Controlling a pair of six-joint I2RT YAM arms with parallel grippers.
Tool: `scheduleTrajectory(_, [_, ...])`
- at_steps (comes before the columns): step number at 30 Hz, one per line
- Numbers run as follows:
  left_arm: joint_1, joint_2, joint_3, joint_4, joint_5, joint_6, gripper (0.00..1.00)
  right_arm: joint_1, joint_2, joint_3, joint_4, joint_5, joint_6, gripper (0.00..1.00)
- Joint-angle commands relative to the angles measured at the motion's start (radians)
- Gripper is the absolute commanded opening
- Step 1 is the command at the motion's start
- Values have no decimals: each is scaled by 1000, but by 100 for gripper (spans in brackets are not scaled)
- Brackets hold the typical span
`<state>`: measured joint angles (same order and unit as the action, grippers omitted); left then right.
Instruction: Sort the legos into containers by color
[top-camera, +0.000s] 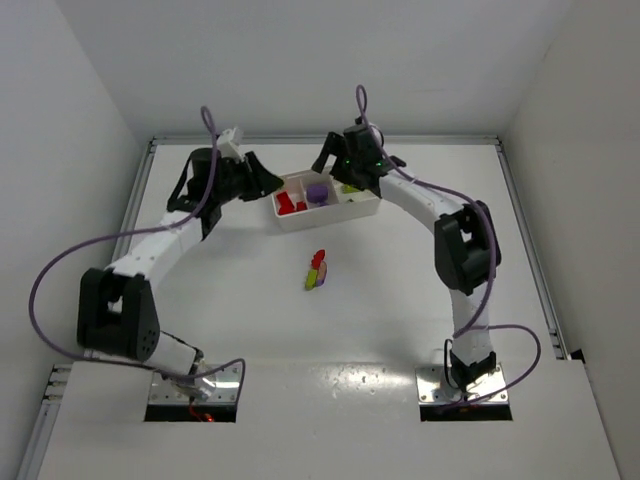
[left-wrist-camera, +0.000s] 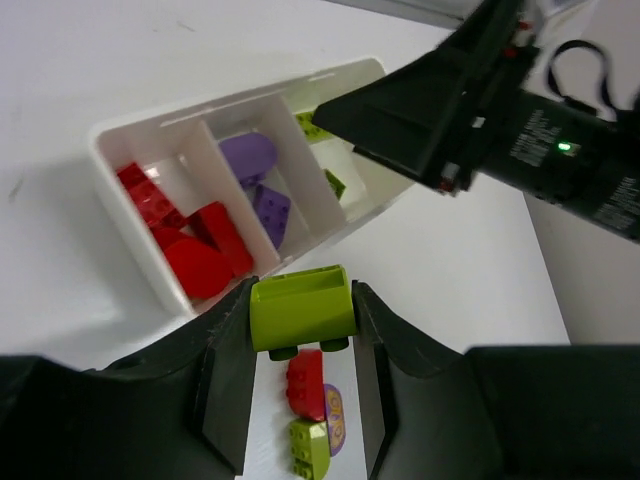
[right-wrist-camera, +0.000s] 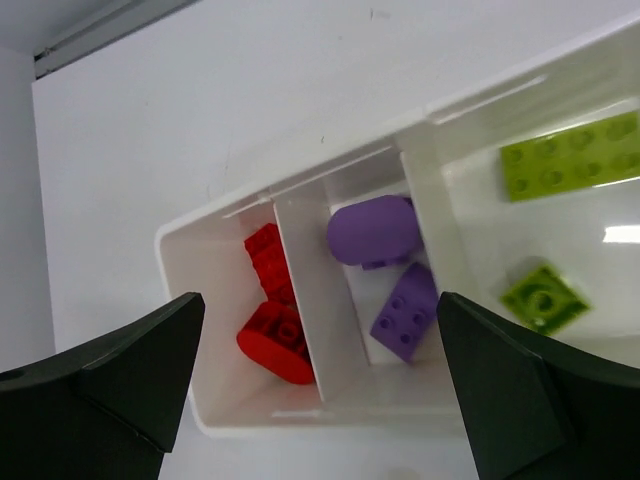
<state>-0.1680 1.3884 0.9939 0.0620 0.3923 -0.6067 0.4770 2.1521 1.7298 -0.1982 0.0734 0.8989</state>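
The left gripper needs to move across to the right in the top view next, past the purple legos, and go down over the tray's end section (top-camera: 356, 194) (left-wrist-camera: 340, 157), since lime green legos are there.
The white tray (top-camera: 370, 208) has three compartments. Red legos (left-wrist-camera: 195, 240) lie in the left one, purple legos (left-wrist-camera: 262, 185) in the middle one, and lime green legos (right-wrist-camera: 570, 155) in the right one. My left gripper (left-wrist-camera: 302, 330) is shut on a lime green brick (left-wrist-camera: 302, 308), held above the table near the tray's left front; in the top view the gripper (top-camera: 265, 182) is at the tray's left end. Loose red (left-wrist-camera: 306, 383), purple (left-wrist-camera: 336, 422) and green (left-wrist-camera: 308, 448) legos lie together on the table (top-camera: 317, 270). My right gripper (right-wrist-camera: 320, 300) is open and empty above the tray (top-camera: 345, 172).
White walls stand close around the table on the left, back and right. The right arm (left-wrist-camera: 520, 130) hangs over the tray's far right end in the left wrist view. Both arm bases sit at the near edge.
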Motion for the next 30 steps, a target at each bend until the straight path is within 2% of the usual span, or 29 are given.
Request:
scheduleTrajectory(1, [-85,166,173,91,52,5,0,-54,-254,-71,78,80,-148,100])
scheduleTrajectory(2, [-103,217,220,91,53,5,0,-63,-341,-94,79,97,-188,100])
scheduleTrajectory(3, [-120,268,268,91,63,5,0,-72,-342,-119,79,124,-234,100])
scheduleTrajectory(4, [-154,320,370,91,63,16,0,-81,-433,-174,79,137,-283,100])
scheduleTrajectory(5, [-168,372,427,91,80,16,0,-101,-480,-202,79,156,-376,100])
scheduleTrajectory(7, [-200,530,535,81,92,-28,0,-124,-607,-277,39,247,-423,100])
scheduleTrajectory(8, [-200,579,636,81,120,-42,0,-149,-647,-298,25,261,-492,100])
scheduleTrajectory(10, [-212,717,739,33,120,-62,0,-158,-722,-367,-3,304,-569,100])
scheduleTrajectory(11, [-226,756,829,22,120,-62,0,-176,-757,-387,-12,304,-598,100])
scheduleTrajectory(15, [-261,894,979,-21,103,-50,7,-291,-880,-441,-81,247,-692,100])
scheduleTrajectory(16, [-275,915,1006,-42,103,-33,16,-311,-891,-452,-113,247,-692,100])
scheduleTrajectory(18, [-286,974,1068,-77,103,-24,24,-359,-914,-461,-139,194,-710,100])
scheduleTrajectory(20, [-286,986,1068,-77,94,-24,46,-368,-914,-461,-149,163,-710,100])
scheduleTrajectory(22, [-286,986,1068,-77,71,-15,61,-397,-923,-461,-170,129,-710,100])
scheduleTrajectory(23, [-286,986,1068,-77,71,1,79,-397,-923,-461,-170,97,-710,100])
scheduleTrajectory(24, [-295,986,1068,-77,57,21,87,-409,-923,-461,-170,76,-710,100])
scheduleTrajectory(26, [-295,950,1068,-77,45,41,96,-410,-923,-472,-193,-11,-739,100])
scheduleTrajectory(29, [-295,865,1057,-89,23,85,98,-387,-923,-505,-193,-124,-795,100])
scheduleTrajectory(30, [-285,835,1040,-99,11,103,98,-373,-914,-516,-193,-206,-808,100])
